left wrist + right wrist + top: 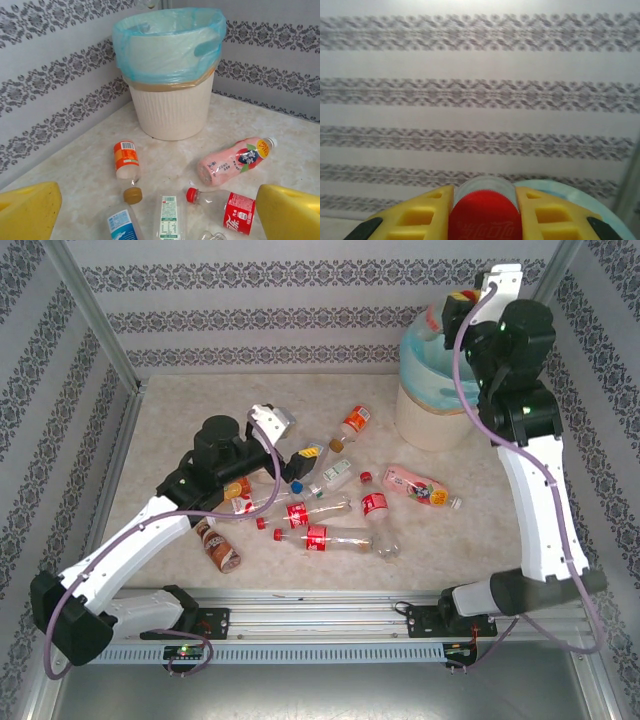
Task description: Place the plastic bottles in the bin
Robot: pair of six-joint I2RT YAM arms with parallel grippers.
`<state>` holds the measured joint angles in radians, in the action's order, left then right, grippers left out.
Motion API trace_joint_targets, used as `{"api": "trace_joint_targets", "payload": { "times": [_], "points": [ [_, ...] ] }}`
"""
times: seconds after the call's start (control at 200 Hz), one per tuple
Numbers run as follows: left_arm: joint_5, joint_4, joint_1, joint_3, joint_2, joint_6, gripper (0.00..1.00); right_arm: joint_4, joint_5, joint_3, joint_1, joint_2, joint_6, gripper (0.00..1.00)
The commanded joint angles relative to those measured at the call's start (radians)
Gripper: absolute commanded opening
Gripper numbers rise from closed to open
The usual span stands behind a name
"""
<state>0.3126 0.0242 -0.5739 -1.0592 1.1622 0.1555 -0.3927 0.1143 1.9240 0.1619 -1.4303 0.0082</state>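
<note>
My right gripper moves down into the bin's lined opening (438,354) (566,193) next and releases the red-labelled bottle inside, because the bottle still hangs above the liner's rim.
My right gripper (456,310) is raised over the bin (430,390), shut on a red-labelled bottle (484,220) that sits between its yellow fingers (420,215). The bin's blue-green liner (580,192) shows just below it. My left gripper (280,468) hangs open and wide, high over the scattered bottles, with nothing gripped. In front of it lie an orange-labelled bottle (125,159), a pink bottle (235,160), a red-labelled bottle (225,210), a green-labelled bottle (169,217) and a blue-labelled one (121,225). The bin (172,110) stands beyond them in the corner.
More red-labelled bottles (330,537) and a brown one (217,545) lie near the table's front rail (320,615). Patterned walls close in the back and both sides. The left arm (140,540) stretches across the left half of the table.
</note>
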Motion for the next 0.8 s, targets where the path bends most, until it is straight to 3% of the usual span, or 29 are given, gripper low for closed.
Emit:
{"api": "trace_joint_targets", "payload": {
  "times": [0.0,0.22,0.425,0.585,0.794],
  "points": [
    [0.060,-0.040,0.004,-0.021,0.021,0.002,1.00,-0.089,0.060,0.088,-0.045,-0.050,-0.019,0.00],
    [0.095,-0.181,0.005,0.057,0.049,-0.107,1.00,-0.187,0.020,0.176,-0.101,-0.192,0.001,0.00],
    [0.271,-0.483,0.002,0.102,0.140,-0.360,1.00,-0.268,-0.035,0.239,-0.120,-0.349,0.039,0.00],
    [0.318,-0.521,-0.011,-0.004,0.235,-0.464,0.97,-0.303,-0.066,0.270,-0.129,-0.451,0.070,0.00],
    [0.314,-0.478,-0.042,-0.028,0.254,-0.416,0.97,-0.400,-0.127,0.372,-0.150,-0.599,0.076,0.00]
  ]
}}
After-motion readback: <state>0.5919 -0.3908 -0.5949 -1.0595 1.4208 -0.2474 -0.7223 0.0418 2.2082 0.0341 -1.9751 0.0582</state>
